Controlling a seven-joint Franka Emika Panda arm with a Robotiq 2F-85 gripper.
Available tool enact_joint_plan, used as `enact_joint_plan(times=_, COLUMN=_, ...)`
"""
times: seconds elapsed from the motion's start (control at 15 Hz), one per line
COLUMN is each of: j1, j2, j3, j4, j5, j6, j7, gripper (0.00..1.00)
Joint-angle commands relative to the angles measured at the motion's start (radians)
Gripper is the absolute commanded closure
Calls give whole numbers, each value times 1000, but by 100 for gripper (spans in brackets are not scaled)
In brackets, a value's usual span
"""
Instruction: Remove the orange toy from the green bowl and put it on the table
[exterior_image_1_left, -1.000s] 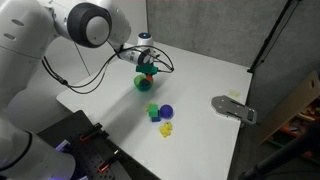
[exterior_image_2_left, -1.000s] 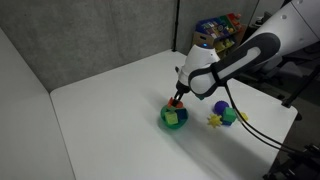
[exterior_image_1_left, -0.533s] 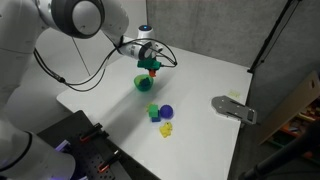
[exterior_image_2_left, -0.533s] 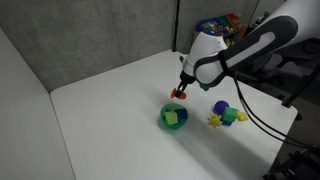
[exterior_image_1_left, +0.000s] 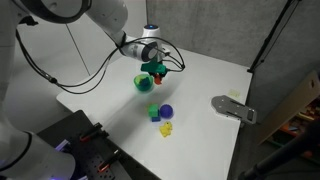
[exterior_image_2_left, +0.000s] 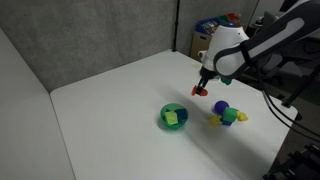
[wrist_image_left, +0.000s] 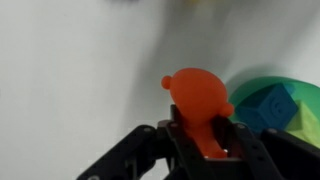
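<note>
My gripper moves the orange toy back and down next for release on the bare tabletop beside the small toys, since that lies below and back.
My gripper (wrist_image_left: 200, 140) is shut on the orange toy (wrist_image_left: 197, 100), a knobby orange-red piece, and holds it in the air above the white table (exterior_image_2_left: 110, 110). In both exterior views the toy (exterior_image_1_left: 158, 76) (exterior_image_2_left: 200, 89) hangs beside and past the green bowl (exterior_image_1_left: 144, 83) (exterior_image_2_left: 173, 117), clear of its rim. The bowl still holds a green block (exterior_image_2_left: 172, 117); in the wrist view the bowl (wrist_image_left: 262, 82) lies at the right edge with the block (wrist_image_left: 268, 108) inside.
A group of small toys lies on the table near the bowl: a blue one (exterior_image_1_left: 166, 112), a green block (exterior_image_1_left: 153, 112) and a yellow one (exterior_image_1_left: 167, 129). A grey metal fixture (exterior_image_1_left: 233, 108) sits at the table's edge. A grey wall stands behind.
The gripper has lifted the orange toy out of the bowl and carried it sideways away from the bowl, above the table. The bowl and other toys have not moved.
</note>
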Motion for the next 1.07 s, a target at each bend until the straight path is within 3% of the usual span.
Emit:
enact_joint_plan(times=0.0, j1=-16, j2=-97, j3=-13, j4=-122, j5=-33, j6=-63, j7=-2, gripper=89)
enact_joint_plan(times=0.47, j1=-57, j2=-124, j3=34, j4=-225, j5=-8, j6=-136, j7=-108, gripper=89)
enact_joint_plan(times=1.0, j1=-35, j2=-113, j3=33, j4=-269, j5=-32, j6=-306, j7=-109, gripper=89)
